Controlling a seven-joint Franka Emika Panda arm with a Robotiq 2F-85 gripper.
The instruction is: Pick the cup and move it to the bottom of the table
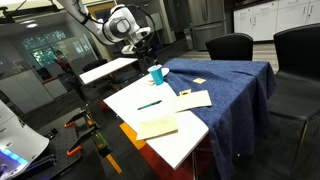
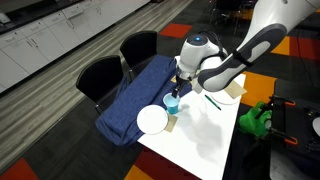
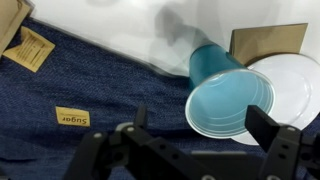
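My gripper moves down onto the cup's rim nearest the sugar packets next, one fingertip inside and one outside, since the cup's opening faces up below it.
The teal-blue cup stands upright on the table, at the edge of the dark blue cloth and against a white plate. It shows in both exterior views. My gripper is open and empty. It hovers just above the cup, its fingers apart on either side of the rim, touching nothing. In both exterior views the gripper hangs over the cup. The white tabletop carries yellowish papers and a green pen.
Two sugar packets lie on the cloth. A brown card lies behind the plate. A smaller white table stands beside the big one. Black chairs stand along the cloth side. Green gear sits off the table's end.
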